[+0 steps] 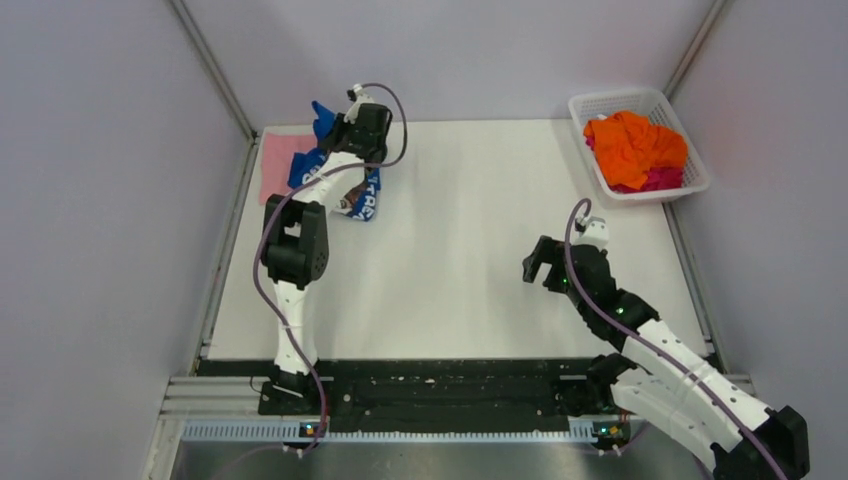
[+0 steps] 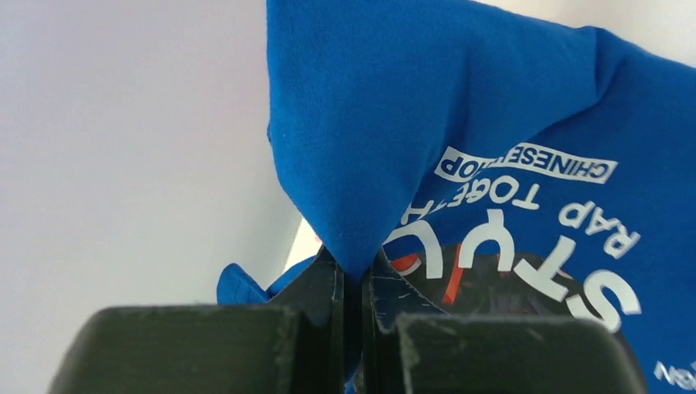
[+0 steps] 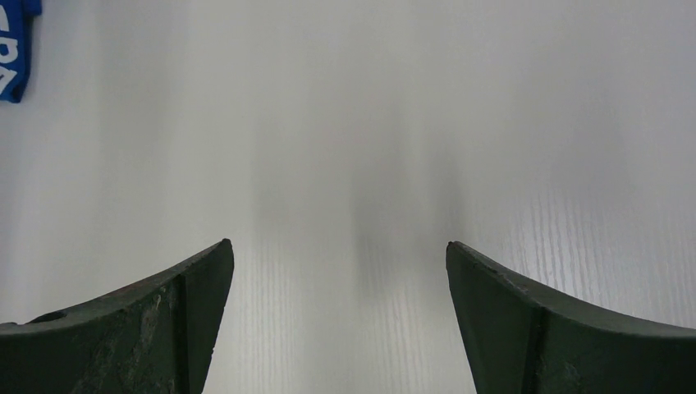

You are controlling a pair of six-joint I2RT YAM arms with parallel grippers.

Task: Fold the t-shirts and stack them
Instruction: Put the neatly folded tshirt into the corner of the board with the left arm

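Note:
I will move the fold of the blue t-shirt with my left gripper to the left in the top view and slightly outward over the pink t-shirt point(image 1: 279, 160), because the blue t-shirt only partly covers it.
The royal-blue t-shirt point(image 1: 366, 198) with a white-and-dark print hangs bunched at the table's back left, partly over the pink t-shirt point(image 1: 279, 160) that lies flat there. My left gripper point(image 1: 340, 132) is shut on a fold of the blue t-shirt point(image 2: 394, 123), pinched between the jaws point(image 2: 354, 275). My right gripper point(image 1: 537, 262) is open and empty above bare table at the right middle; in the right wrist view point(image 3: 338, 246) a corner of the blue t-shirt point(image 3: 12, 49) shows at the upper left. The orange t-shirt point(image 1: 632, 145) and the magenta t-shirt point(image 1: 663, 179) lie crumpled in the basket.
The white mesh basket point(image 1: 590, 103) stands at the back right corner. Grey walls close in the table on the left, back and right. A black rail runs along the near edge by the arm bases.

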